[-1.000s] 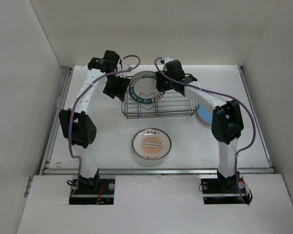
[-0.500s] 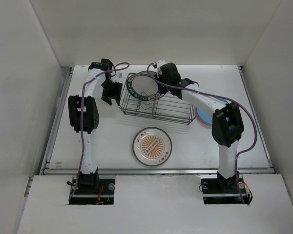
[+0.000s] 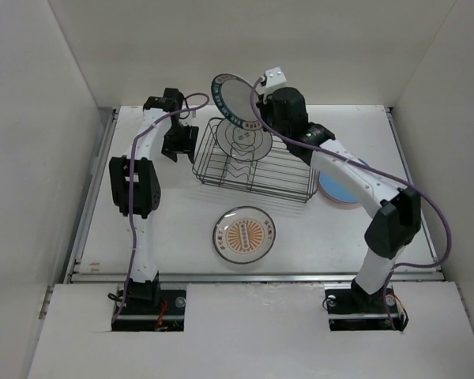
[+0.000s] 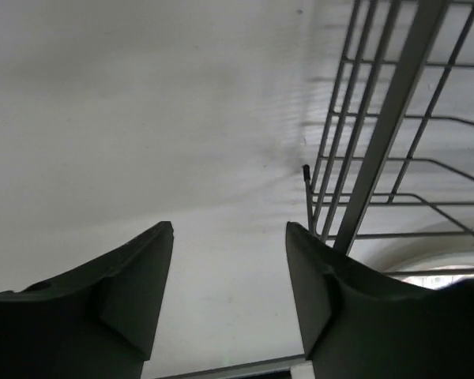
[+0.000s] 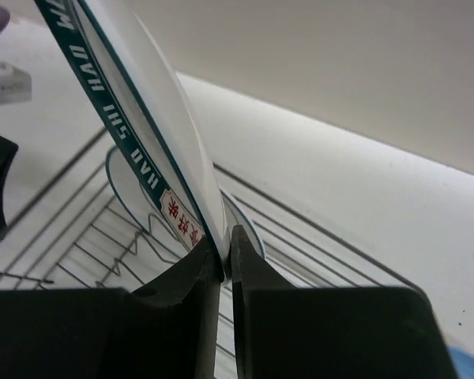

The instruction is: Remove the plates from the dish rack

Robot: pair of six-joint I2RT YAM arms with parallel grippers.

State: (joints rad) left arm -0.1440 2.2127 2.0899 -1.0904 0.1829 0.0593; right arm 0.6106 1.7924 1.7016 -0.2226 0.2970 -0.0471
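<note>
The robot's right gripper needs to carry the white plate back and down onto the orange-patterned plate (image 3: 244, 235), which lies flat in front of the rack to stack on.
My right gripper (image 3: 258, 110) is shut on the rim of the white plate with the dark-green lettered rim (image 3: 233, 98) and holds it on edge above the dish rack (image 3: 284, 178). The right wrist view shows the fingertips (image 5: 227, 253) pinching that rim (image 5: 142, 158). A grey-white plate with a centre motif (image 3: 247, 142) stands in the rack's left slots and shows behind the fingers (image 5: 249, 227). The orange-patterned plate (image 3: 244, 234) lies flat in front of the rack. My left gripper (image 3: 176, 148) is open and empty beside the rack's left end (image 4: 379, 158).
A blue plate (image 3: 341, 187) lies flat right of the rack, partly under my right arm, and shows at the corner of the right wrist view (image 5: 470, 363). A pink rim shows beneath the blue plate. White walls close in the back and both sides.
My right gripper has lifted the green-rimmed plate up out of the rack. The rack has shifted and turned slightly. My left gripper has drawn back to the rack's left end.
</note>
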